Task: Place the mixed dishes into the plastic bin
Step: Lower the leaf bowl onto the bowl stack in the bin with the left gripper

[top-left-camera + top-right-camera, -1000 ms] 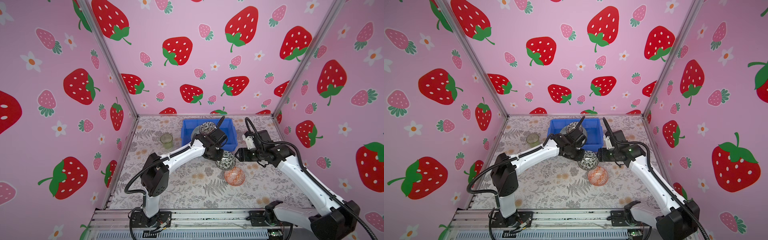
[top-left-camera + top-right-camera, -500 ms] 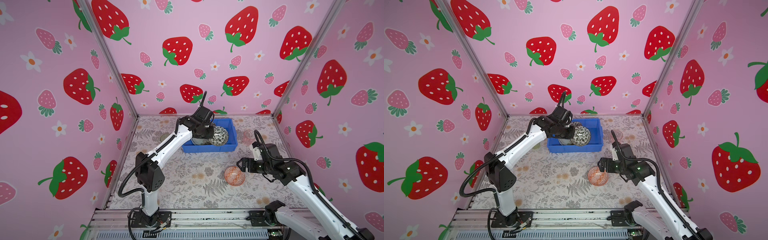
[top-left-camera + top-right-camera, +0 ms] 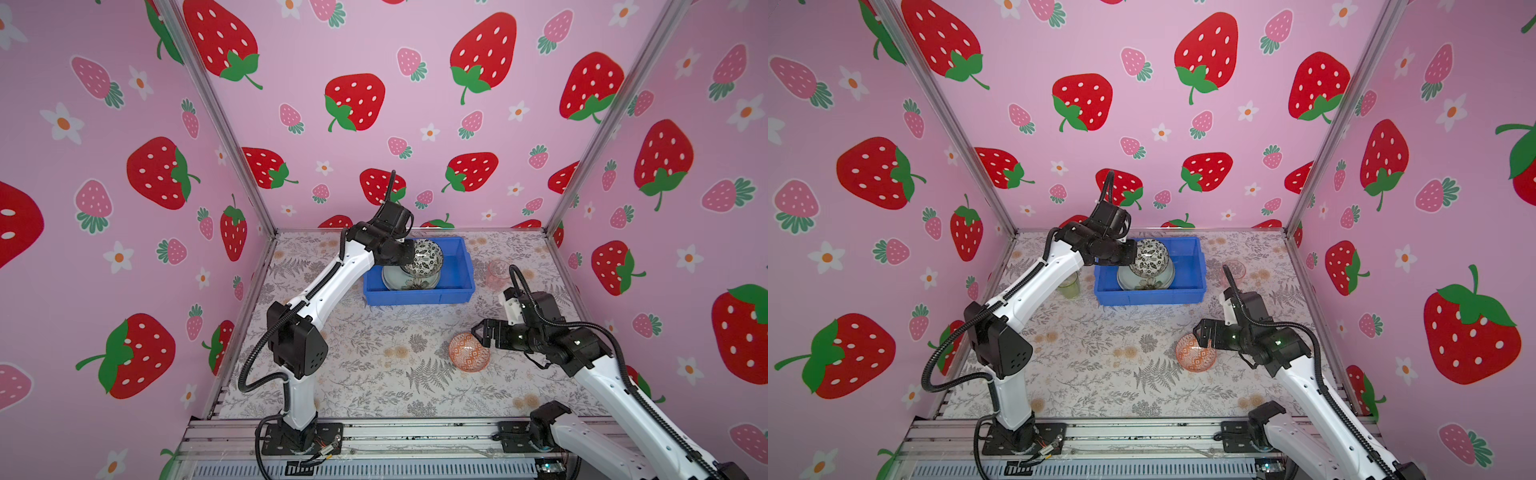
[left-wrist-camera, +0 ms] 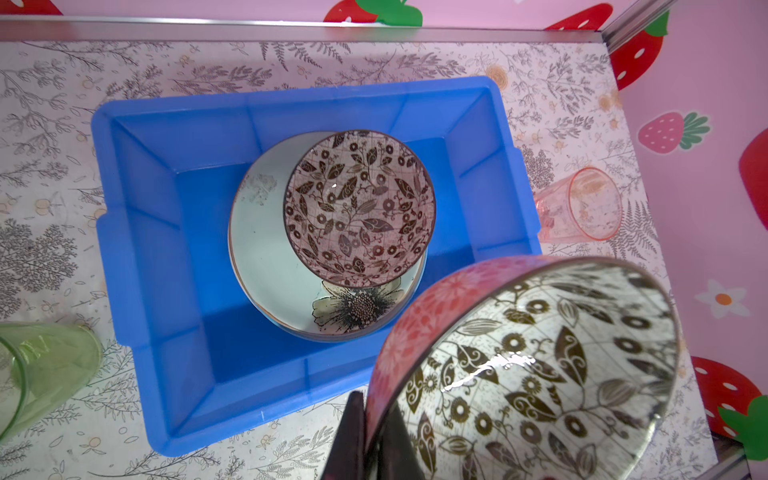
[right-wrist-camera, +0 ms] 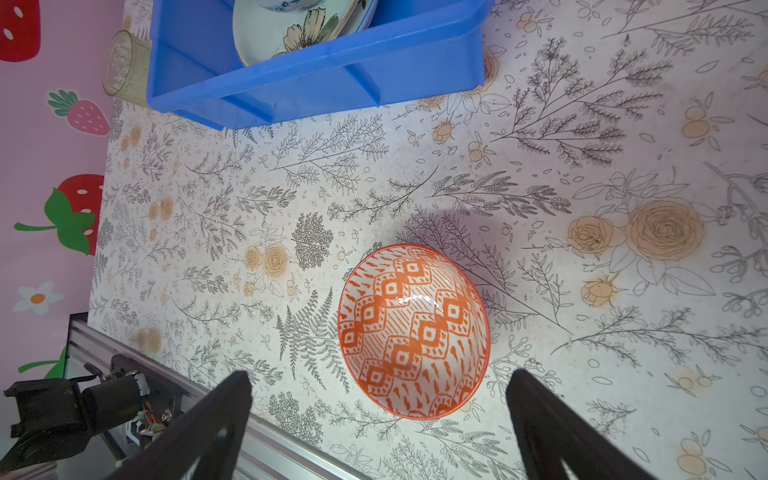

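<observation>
My left gripper lowers the held bowl down onto the leaf-patterned bowl next and releases its rim, because the leaf-patterned bowl faces up empty.
The blue plastic bin stands at the back of the table. In it lies a pale green flower plate with a leaf-patterned bowl on top. My left gripper is shut on the rim of a black-white bowl with a red outside. That bowl hangs tilted over the bin. An orange-red bowl sits upright on the table. My right gripper hovers open at its near edge, one finger to each side, touching nothing.
A pink tumbler stands on the table to the right of the bin. A green tumbler stands to its left, beside the left arm. The pink walls close in the table on three sides.
My left arm swung the black-white bowl from mid-table back over the bin. The right gripper drew back towards the front, came down by the orange-red bowl and opened wide.
</observation>
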Action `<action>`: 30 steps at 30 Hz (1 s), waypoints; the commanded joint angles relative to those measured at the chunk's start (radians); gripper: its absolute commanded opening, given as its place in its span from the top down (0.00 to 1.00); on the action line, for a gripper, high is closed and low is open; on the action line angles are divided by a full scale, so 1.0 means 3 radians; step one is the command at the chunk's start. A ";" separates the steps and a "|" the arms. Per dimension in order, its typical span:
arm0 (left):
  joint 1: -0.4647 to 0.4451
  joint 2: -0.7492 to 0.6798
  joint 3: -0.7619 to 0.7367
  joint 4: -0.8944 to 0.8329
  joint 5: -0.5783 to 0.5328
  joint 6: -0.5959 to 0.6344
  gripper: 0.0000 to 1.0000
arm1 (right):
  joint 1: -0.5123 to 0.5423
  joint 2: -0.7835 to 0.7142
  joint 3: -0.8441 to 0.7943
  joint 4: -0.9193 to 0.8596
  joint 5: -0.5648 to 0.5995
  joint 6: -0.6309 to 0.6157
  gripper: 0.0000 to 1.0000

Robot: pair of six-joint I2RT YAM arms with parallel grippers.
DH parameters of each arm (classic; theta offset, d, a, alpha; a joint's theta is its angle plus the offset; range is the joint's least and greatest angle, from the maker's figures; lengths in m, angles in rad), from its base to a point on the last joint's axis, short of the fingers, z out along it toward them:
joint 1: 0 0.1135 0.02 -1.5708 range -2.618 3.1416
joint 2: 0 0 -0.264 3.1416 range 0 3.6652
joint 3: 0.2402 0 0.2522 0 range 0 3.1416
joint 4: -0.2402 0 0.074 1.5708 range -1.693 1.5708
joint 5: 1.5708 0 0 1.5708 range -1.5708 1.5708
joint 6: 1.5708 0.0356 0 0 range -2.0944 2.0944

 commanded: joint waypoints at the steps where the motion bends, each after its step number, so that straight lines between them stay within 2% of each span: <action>1: 0.0025 0.0084 0.0242 0.0097 -0.0070 0.0022 1.00 | 0.0001 -0.0060 -0.0062 -0.0024 -0.0044 -0.0029 0.01; 8: 0.0105 0.0255 0.0260 0.0313 -0.0180 -0.0048 1.00 | 0.0001 -0.0107 -0.0144 -0.0022 -0.0109 -0.0036 0.01; 15: 0.0235 0.0460 0.0260 0.0514 -0.0028 -0.0282 1.00 | -0.0002 0.0030 -0.0040 -0.0096 -0.0026 -0.0168 0.01; 30: 0.0431 0.0784 0.0294 0.0786 0.0292 -0.0507 1.00 | -0.0004 0.0462 0.0032 0.0204 0.0003 -0.0103 0.01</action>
